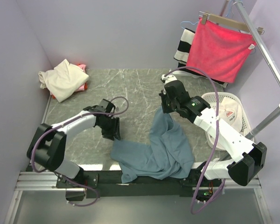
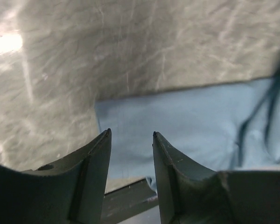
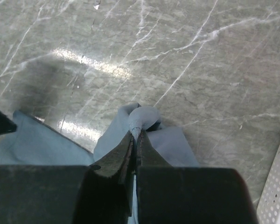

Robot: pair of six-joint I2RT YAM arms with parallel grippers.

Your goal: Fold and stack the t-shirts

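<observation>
The left gripper lowers onto the blue-grey t-shirt's loose far corner [image 1: 115,142] [image 2: 101,108] next and closes there, since that corner lies flat and uncovered on the table.
The dusty blue-grey t-shirt [image 1: 154,149] lies crumpled at the table's near edge, and one part of it is pulled up toward the middle. My right gripper [image 1: 164,111] is shut on that raised fold; in the right wrist view the cloth [image 3: 145,116] bunches out past the closed right gripper [image 3: 136,133]. My left gripper [image 1: 113,135] hovers at the shirt's left corner. In the left wrist view the left gripper [image 2: 130,134] is open and nothing sits between its fingers, with the shirt [image 2: 186,121] just beyond them. A cream t-shirt [image 1: 63,78] lies on a pink one [image 1: 82,86] at the far left corner.
A white basket [image 1: 235,133] at the right holds a white t-shirt with red print [image 1: 226,111]. On a metal rack [image 1: 270,60] at the back right hang a bright pink-red towel [image 1: 219,49] and a striped cloth [image 1: 183,45]. A black rail [image 2: 130,196] runs along the near edge.
</observation>
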